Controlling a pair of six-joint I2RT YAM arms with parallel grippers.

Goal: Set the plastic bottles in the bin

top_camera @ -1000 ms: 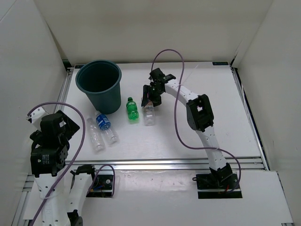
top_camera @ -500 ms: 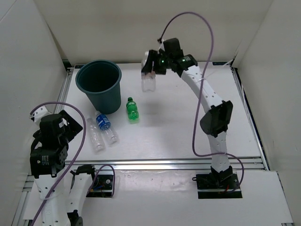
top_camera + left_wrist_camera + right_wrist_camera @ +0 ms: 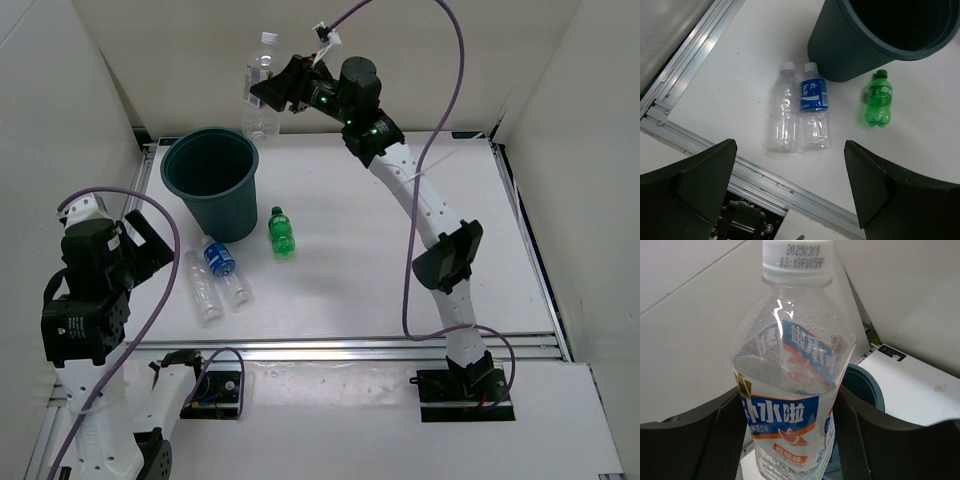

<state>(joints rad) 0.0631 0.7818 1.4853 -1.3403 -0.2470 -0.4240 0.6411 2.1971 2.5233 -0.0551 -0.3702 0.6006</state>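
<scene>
The clear bottle hangs past the bin's rim, so I will move my right gripper to the left in the top view, over the bin's opening [image 3: 209,164] [image 3: 858,386], and let the bottle go.
My right gripper [image 3: 272,92] is shut on a clear bottle with a white and blue label [image 3: 261,85], held upright with its cap up, high in the air by the far right rim of the bin [image 3: 222,215]. The right wrist view shows that bottle [image 3: 795,390] squeezed between both pads, with the dark green bin [image 3: 867,390] below and behind it. Three bottles lie on the table near the bin's base: a green one [image 3: 282,232], a blue-labelled one [image 3: 225,268] and a plain clear one [image 3: 203,286]. My left gripper [image 3: 790,146] hangs open above them, holding nothing.
White walls close in the table on three sides, and the held bottle is near the back wall. An aluminium rail [image 3: 765,177] runs along the near table edge below the left gripper. A purple cable [image 3: 440,60] loops above the right arm.
The right arm has lifted the labelled bottle off the table and swung it up and left, from beside the green bottle to near the bin's rim. The left arm shifted slightly.
</scene>
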